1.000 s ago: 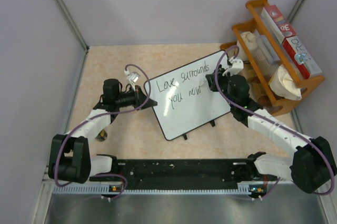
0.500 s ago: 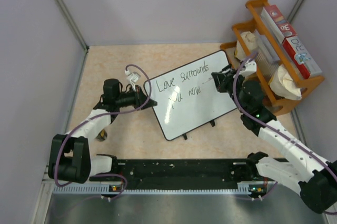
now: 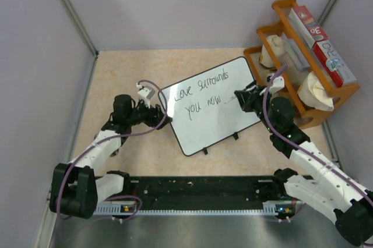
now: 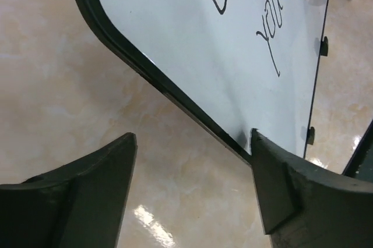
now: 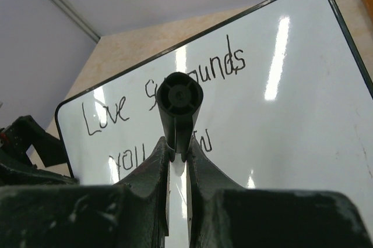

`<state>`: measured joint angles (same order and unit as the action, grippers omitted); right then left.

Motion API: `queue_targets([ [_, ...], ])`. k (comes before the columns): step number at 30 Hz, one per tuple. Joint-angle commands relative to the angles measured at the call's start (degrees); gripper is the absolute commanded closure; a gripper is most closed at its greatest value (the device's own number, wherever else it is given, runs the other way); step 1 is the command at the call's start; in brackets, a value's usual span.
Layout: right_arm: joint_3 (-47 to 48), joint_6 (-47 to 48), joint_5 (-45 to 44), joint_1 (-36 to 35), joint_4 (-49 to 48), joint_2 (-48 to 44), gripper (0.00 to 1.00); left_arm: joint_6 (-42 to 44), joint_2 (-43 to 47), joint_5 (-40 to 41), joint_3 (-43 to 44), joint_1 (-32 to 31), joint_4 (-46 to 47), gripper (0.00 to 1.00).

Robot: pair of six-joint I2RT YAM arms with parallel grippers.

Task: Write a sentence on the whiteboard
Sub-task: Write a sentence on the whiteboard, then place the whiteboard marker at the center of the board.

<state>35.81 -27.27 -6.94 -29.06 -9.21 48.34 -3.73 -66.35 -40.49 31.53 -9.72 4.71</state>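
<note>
The sentence is written, so the robot's right gripper next needs to pull back and down past the board's near edge, where bare tabletop lies below it, to let go of the marker (image 5: 179, 105).
The whiteboard (image 3: 213, 108) lies tilted on the tabletop and reads "Love surrounds you now" in black. My left gripper (image 3: 165, 121) stands open at the board's left corner. In the left wrist view its jaws (image 4: 192, 163) are wide apart, the right finger (image 4: 291, 195) beside the black frame (image 4: 175, 94) and bare table between them. My right gripper (image 3: 240, 95) hovers over the board's right part, shut on a black marker (image 5: 179, 105). In the right wrist view the marker's butt end faces the camera above the whiteboard (image 5: 291, 114). Its tip is hidden.
A wooden rack (image 3: 335, 92) with boxes and bags stands at the back right, close behind my right arm. Grey walls close in the table on three sides. The black base rail (image 3: 198, 192) runs along the near edge.
My left gripper has opened, let go of the board's left corner and dropped back slightly toward the near edge. My right arm has swung, with the marker moving slightly right and nearer over the board.
</note>
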Motion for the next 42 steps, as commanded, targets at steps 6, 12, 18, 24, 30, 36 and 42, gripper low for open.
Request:
queue_targets([
  [6,-1.53,-1.12,5.00,0.58,5.87,-6.41,1.00,-3.30,11.76,12.09,-2.35,-0.04,3.28,0.01],
  [12,-5.75,-6.20,8.34,0.49,13.68,-10.36,1.00,-9.63,20.19,18.76,-4.98,-0.04,5.31,0.01],
  [18,-10.58,-11.74,9.84,0.58,23.27,-14.93,1.00,-13.23,26.96,25.98,-6.04,-0.04,4.26,0.01],
  [24,-14.80,-17.28,11.16,0.49,30.64,-19.07,1.00,-14.55,31.27,30.29,-5.69,0.05,2.41,0.01],
  [30,-17.71,-21.33,11.95,0.49,31.54,-16.09,1.00,-15.78,32.42,30.21,-5.25,0.05,2.76,0.01],
  [36,-17.18,-22.04,11.42,1.72,31.54,-10.64,1.00,-15.26,31.98,26.88,-3.93,0.05,2.15,0.01],
  [42,-16.39,-21.34,11.16,2.78,31.62,-9.93,0.63,-15.26,31.89,24.50,-3.76,0.05,2.58,0.01],
])
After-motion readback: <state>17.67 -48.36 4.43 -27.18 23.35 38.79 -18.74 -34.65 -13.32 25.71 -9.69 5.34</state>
